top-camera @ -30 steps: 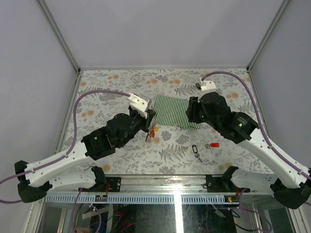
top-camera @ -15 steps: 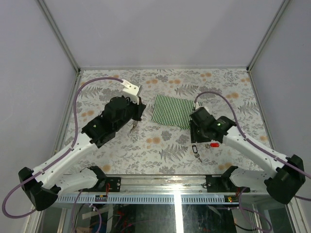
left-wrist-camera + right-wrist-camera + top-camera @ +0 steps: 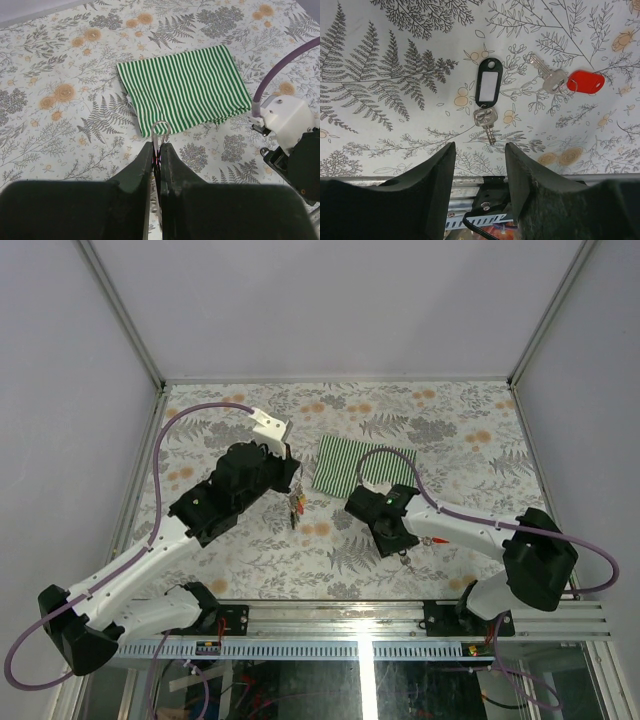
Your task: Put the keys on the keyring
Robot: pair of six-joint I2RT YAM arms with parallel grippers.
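Note:
The right gripper lowers over the black-tagged key's head (image 3: 404, 556) (image 3: 485, 115) toward its small ring next, as the open fingers are short of where tag joins key.
My left gripper (image 3: 292, 496) is shut on the keyring (image 3: 161, 129). Its silver wire loop pokes out between the fingertips, just short of the striped cloth's near edge. The red- and yellow-tagged keys hang under it (image 3: 297, 507). My right gripper (image 3: 480, 162) is open and empty, just above the table, at the near side of the two loose keys. The black-tagged key (image 3: 487, 90) lies straight ahead of its jaws. The red-tagged key (image 3: 584, 81) lies to the right of it. In the top view the right gripper (image 3: 393, 540) hides most of these keys.
A green-and-white striped cloth (image 3: 365, 466) lies folded at mid-table, beyond the right gripper and to the right of the left one; it also shows in the left wrist view (image 3: 185, 90). The table's near metal rail (image 3: 485, 182) runs just on the near side of the right fingers. The right arm's white link (image 3: 287, 120) is at the left wrist view's right edge.
My right arm has swung from the cloth toward the near edge and now hovers by the loose keys. My left gripper, still holding the keyring, moved left, then back a little.

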